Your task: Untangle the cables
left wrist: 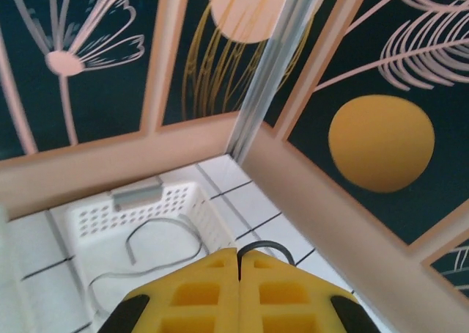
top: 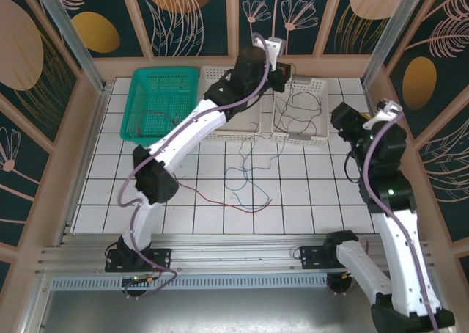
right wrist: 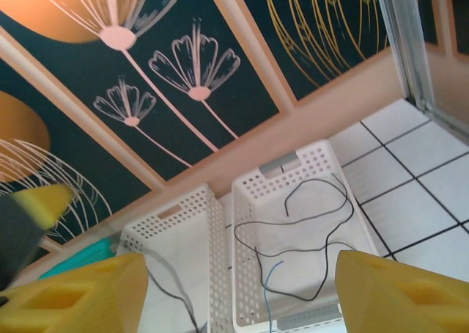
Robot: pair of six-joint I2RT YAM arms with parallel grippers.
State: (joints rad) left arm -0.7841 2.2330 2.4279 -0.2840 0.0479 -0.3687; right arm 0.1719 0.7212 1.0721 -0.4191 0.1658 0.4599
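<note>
My left gripper still has the cable's loop high above the white basket of black cables and should next lower toward that basket's middle (top: 302, 109) (left wrist: 152, 251) and release the cable.
My left gripper (top: 284, 75) hangs above the two white baskets at the back. In the left wrist view its yellow fingers (left wrist: 239, 256) are shut on a thin black cable (left wrist: 258, 246) that loops out at the tips. Black cables (top: 300, 109) lie in the right white basket (top: 320, 136), also in the right wrist view (right wrist: 308, 223), with a blue cable end (right wrist: 270, 274). A grey cable (left wrist: 157, 234) lies there too. A blue cable (top: 238, 175) and a red cable (top: 220, 199) trail over the tiles. My right gripper (top: 337, 120) is open beside that basket, with nothing between its fingers (right wrist: 240, 274).
A green basket (top: 143, 91) with a red cable (top: 157, 116) in it stands at the back left. The left white basket (top: 212, 72) is partly hidden under my left arm. Wooden walls close in the back and both sides.
</note>
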